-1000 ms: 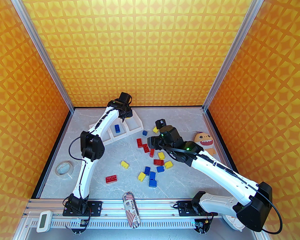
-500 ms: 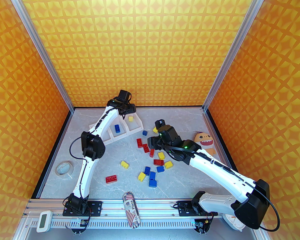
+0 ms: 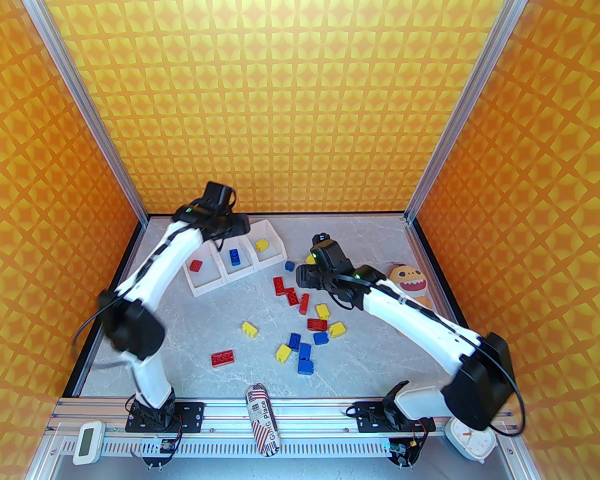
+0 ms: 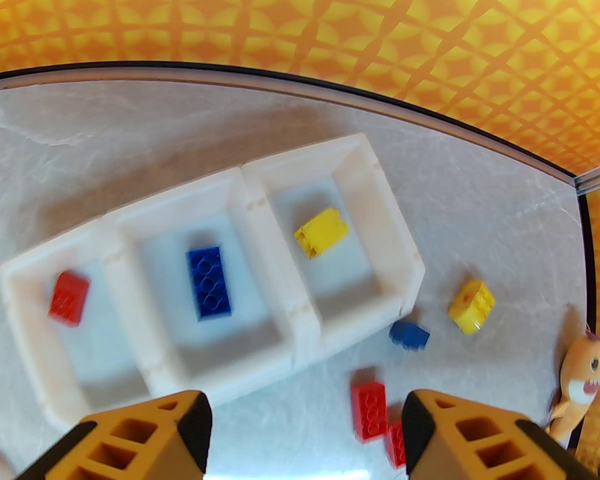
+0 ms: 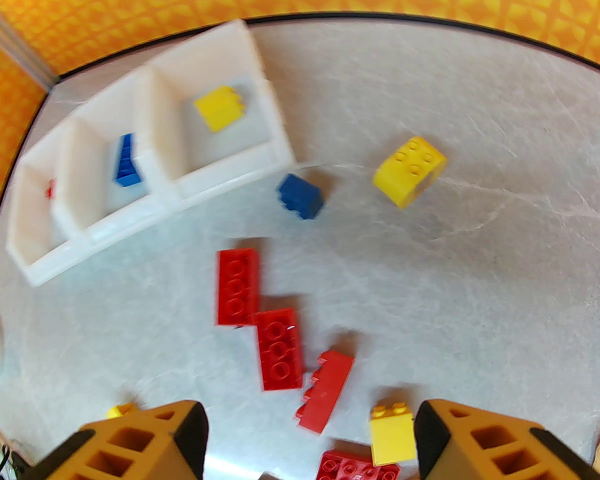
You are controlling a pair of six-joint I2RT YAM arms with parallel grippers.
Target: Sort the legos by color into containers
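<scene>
I need to reach my right gripper outward next, turn it to match, lower it and close it on the yellow brick near the tray, which lies slanted, outward of and below the gripper.
The containers are one white tray of three joined bins [image 3: 240,274] at the back left. Its left bin holds a red brick [image 3: 196,266], the middle a blue brick [image 3: 235,257], the right a yellow brick [image 3: 262,244]. My left gripper [image 3: 232,228] hovers over the tray's far side, open and empty, as the left wrist view [image 4: 307,428] confirms above the tray [image 4: 280,278]. My right gripper [image 3: 305,275] is open and empty [image 5: 310,438] above three red bricks [image 5: 279,348]. A loose blue brick [image 3: 290,266] and a yellow one [image 5: 410,168] lie near the tray.
Several more red, blue and yellow bricks are scattered mid-table around [image 3: 305,350], with a lone red brick [image 3: 222,358] and yellow brick [image 3: 250,329] to the left. An orange plush monster [image 3: 410,283] sits at the right edge. A printed can [image 3: 262,413] lies on the front rail.
The left arm swung left and upward away from the right bin, uncovering a yellow brick there and the red brick in the left bin. The right gripper drew slightly back from the red bricks.
</scene>
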